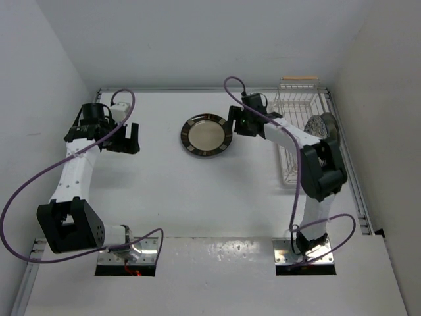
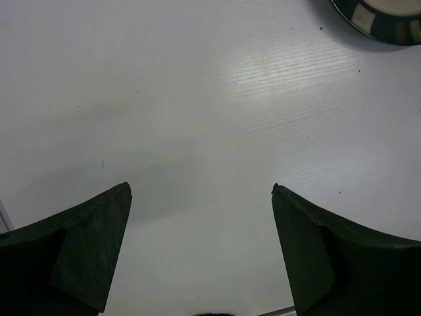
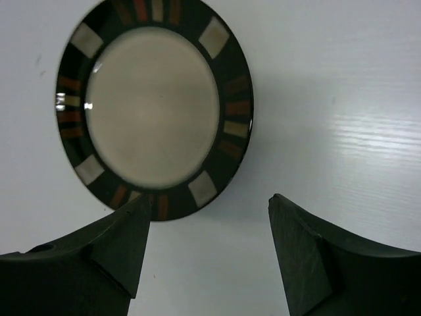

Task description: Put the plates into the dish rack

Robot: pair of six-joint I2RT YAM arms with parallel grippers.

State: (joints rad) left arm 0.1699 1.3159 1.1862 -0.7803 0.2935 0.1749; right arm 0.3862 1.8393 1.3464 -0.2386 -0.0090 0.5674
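I will next move my right gripper down and gently to the left in the top view onto the plate's rack-side rim [image 1: 227, 132] [image 3: 202, 189], because it is nearest the gripper's open fingers.
A cream plate [image 1: 206, 136] with a dark rim and light marks lies flat on the table's middle back. My right gripper [image 1: 233, 122] hovers just right of it, open. In the right wrist view the plate [image 3: 154, 108] fills the upper left and the open right gripper [image 3: 207, 201] holds nothing, its left fingertip over the plate's near rim. The white wire dish rack [image 1: 289, 105] stands at the back right, with a patterned plate [image 1: 317, 124] upright in it, partly hidden by my right arm. My left gripper [image 1: 126, 138] is open far left over bare table [image 2: 200, 191].
The rack's wooden handle [image 1: 299, 78] lies by the back wall. White walls close in on the left, back and right. The plate's dark rim [image 2: 381, 20] shows at the top right of the left wrist view. A metal rail [image 1: 352, 171] runs along the table's right edge.
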